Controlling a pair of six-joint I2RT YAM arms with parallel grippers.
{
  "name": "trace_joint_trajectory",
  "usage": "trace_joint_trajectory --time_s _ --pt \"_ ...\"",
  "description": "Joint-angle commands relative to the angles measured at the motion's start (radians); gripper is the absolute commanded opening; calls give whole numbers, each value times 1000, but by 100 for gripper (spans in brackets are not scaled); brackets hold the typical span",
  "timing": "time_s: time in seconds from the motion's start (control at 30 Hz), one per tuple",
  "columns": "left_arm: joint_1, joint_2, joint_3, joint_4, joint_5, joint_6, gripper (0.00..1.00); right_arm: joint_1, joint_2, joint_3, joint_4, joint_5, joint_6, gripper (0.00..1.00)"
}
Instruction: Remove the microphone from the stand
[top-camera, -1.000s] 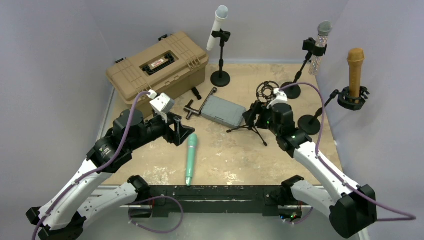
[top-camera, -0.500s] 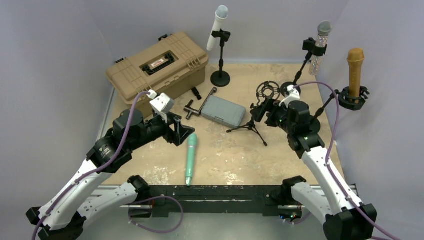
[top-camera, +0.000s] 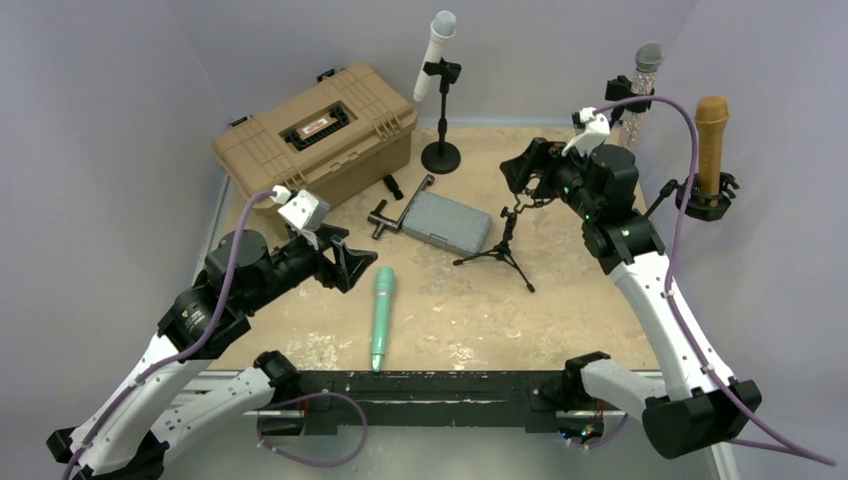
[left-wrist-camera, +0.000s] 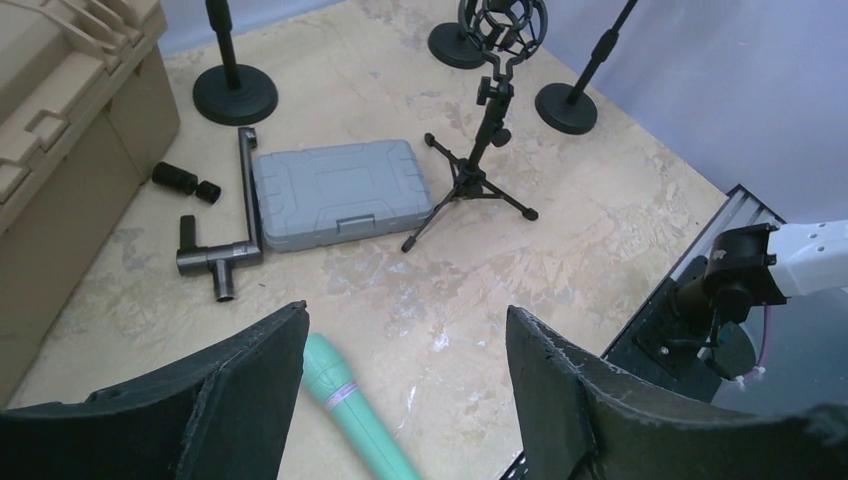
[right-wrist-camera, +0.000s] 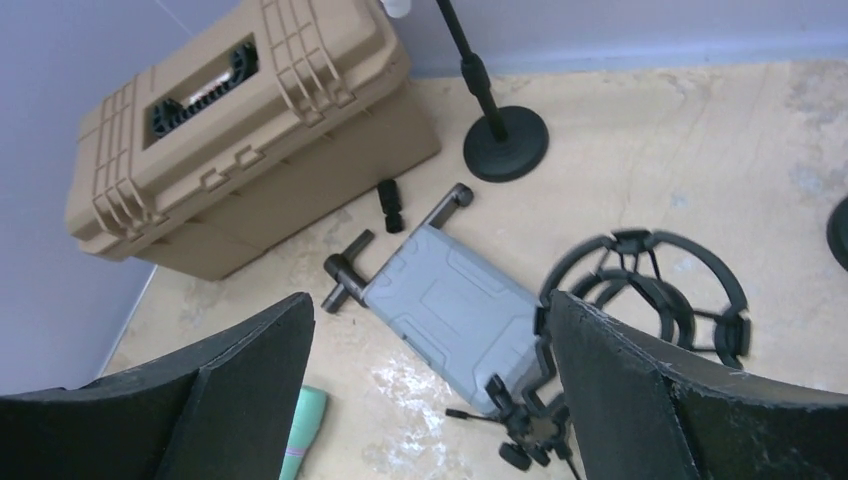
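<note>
My right gripper needs to swing to the right in the top view next, onto the part below the brown microphone's head (top-camera: 710, 150), as the brown microphone's body shows bare above its stand.
A green microphone (top-camera: 382, 318) lies flat on the table near the front; it also shows in the left wrist view (left-wrist-camera: 348, 402) and the right wrist view (right-wrist-camera: 299, 432). The black tripod stand (top-camera: 503, 243) stands at centre with its round shock mount (right-wrist-camera: 648, 289) empty. My left gripper (top-camera: 350, 266) is open and empty, just left of the green microphone's head. My right gripper (top-camera: 519, 176) is open and empty, raised above the tripod stand. A white microphone (top-camera: 437, 54), a glittery one (top-camera: 641, 86) and a brown one (top-camera: 711, 142) sit in other stands at the back and right.
A tan hard case (top-camera: 315, 135) stands at the back left. A grey small case (top-camera: 446, 222) and a metal T-shaped tool (top-camera: 392, 212) lie at centre. Round stand bases (top-camera: 441, 157) sit near the back wall. Walls close in on three sides.
My right arm has risen and moved back from beside the tripod stand to above it. My left arm has drawn back slightly to the left. The green microphone has not moved.
</note>
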Motion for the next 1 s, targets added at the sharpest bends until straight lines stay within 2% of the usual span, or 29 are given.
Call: trace_joint_trajectory --time_s 0.0,0.17,0.43,0.63,0.77,0.9,0.97 --pt "-2 -25 -6 24 -53 -3 71 58 64 115 -12 47 -42 85" --pt "-3 -33 -7 22 -87 -10 71 124 83 250 -134 255 -94 83" --pt "-3 -29 7 20 -28 -31 71 122 44 417 -359 845 -195 79" --pt "-2 -57 5 25 -9 -39 71 122 19 432 -373 1158 -295 79" --pt "-3 -74 2 34 9 -46 71 111 12 419 -314 1256 -365 79" --pt "-3 -73 2 36 30 -53 71 98 67 472 -324 1193 -371 80" --pt "-3 -73 0 44 47 -59 71 90 116 528 -364 1226 -362 79"
